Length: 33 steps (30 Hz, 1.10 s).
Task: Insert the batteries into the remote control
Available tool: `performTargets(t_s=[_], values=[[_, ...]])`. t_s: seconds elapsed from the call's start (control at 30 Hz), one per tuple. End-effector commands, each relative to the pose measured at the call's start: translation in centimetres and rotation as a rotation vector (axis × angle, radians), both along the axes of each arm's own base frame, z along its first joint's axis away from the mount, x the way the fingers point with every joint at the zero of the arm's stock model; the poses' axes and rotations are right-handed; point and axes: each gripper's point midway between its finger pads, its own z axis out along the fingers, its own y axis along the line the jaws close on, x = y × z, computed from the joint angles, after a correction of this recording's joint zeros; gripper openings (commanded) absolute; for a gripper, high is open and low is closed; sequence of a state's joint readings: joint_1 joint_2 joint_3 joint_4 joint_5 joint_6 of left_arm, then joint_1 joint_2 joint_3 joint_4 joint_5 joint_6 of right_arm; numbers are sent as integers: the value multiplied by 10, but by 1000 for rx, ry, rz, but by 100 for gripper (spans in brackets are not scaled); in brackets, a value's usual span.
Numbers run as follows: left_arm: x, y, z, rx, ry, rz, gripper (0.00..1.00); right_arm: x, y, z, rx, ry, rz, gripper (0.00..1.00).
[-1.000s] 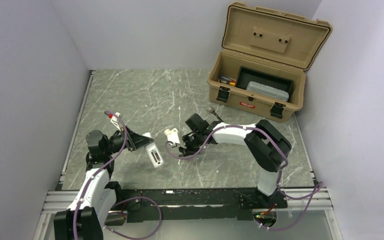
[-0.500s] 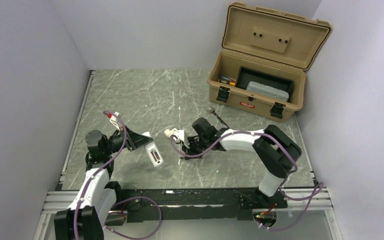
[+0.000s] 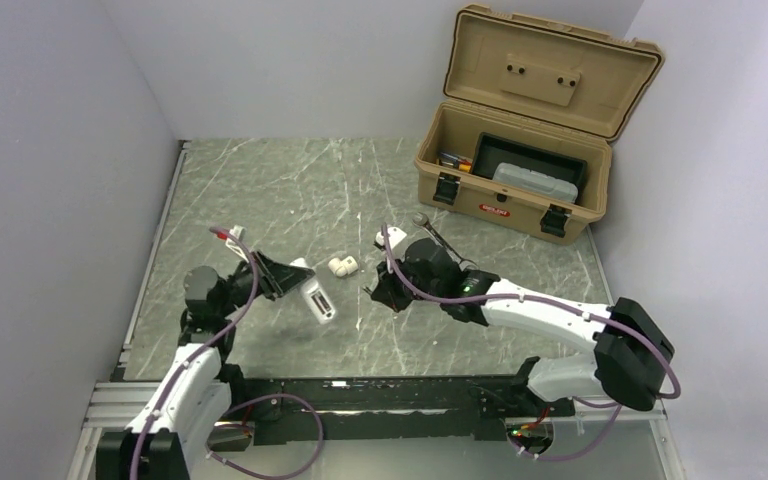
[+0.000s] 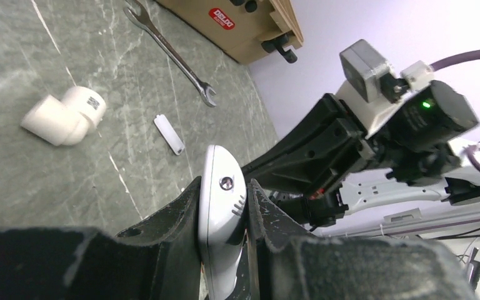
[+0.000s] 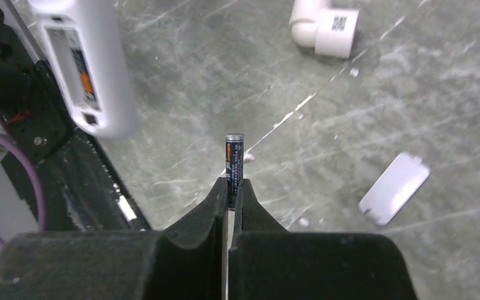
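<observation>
The battery in my right gripper will next go left in the top view into the battery bay's empty slot (image 3: 318, 303) (image 5: 66, 62), beside the seated battery, and my right gripper will release it.
The white remote control (image 3: 317, 301) is off the table, clamped edge-on in my left gripper (image 3: 298, 285), whose jaws are shut on its sides (image 4: 223, 206). The right wrist view shows its back, with the open battery bay (image 5: 78, 65) facing my right gripper. My right gripper (image 3: 378, 291) hovers just right of the remote. It is shut on a slim dark battery (image 5: 234, 159), which sticks out past the fingertips (image 5: 231, 186) and points left, roughly level with the table.
The small white battery cover (image 5: 394, 187) lies flat on the marble table (image 3: 260, 190). A white pipe fitting (image 3: 342, 266) lies between the two grippers, and a silver wrench (image 3: 438, 238) lies behind the right arm. An open tan toolbox (image 3: 520, 150) stands at the back right.
My right gripper has shut on the battery, and its arm has lifted with the elbow swung right. My left gripper has nudged the remote slightly up and to the right.
</observation>
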State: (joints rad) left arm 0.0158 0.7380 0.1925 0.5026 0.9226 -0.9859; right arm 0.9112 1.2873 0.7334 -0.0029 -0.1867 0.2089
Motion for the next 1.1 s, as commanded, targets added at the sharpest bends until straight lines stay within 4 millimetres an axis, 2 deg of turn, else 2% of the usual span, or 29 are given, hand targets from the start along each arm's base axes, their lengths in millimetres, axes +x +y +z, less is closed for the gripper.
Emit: performTargets(t_s=[0.0, 0.13, 0.27, 0.33, 0.5, 0.7, 0.83, 1.07], values=[[11, -11, 13, -72, -103, 122, 0, -15, -6, 25, -23, 87, -192, 0], [10, -21, 14, -151, -75, 160, 0, -26, -14, 53, -25, 96, -241, 0], [17, -25, 8, -195, 41, 194, 0, -31, -18, 84, 44, 95, -265, 0], [19, -27, 4, -226, 108, 218, 0, -35, -17, 89, 37, 117, -254, 0], [14, -39, 15, -277, 126, 188, 0, -44, -5, 80, -55, 171, -218, 0], [10, -46, 8, -272, 192, 191, 0, -45, 8, 68, -113, 198, -210, 0], [10, -51, 3, -232, 236, 185, 0, -46, 19, 68, -113, 191, -182, 0], [9, -56, 0, -231, 236, 174, 0, -43, 26, 67, -121, 183, -178, 0]])
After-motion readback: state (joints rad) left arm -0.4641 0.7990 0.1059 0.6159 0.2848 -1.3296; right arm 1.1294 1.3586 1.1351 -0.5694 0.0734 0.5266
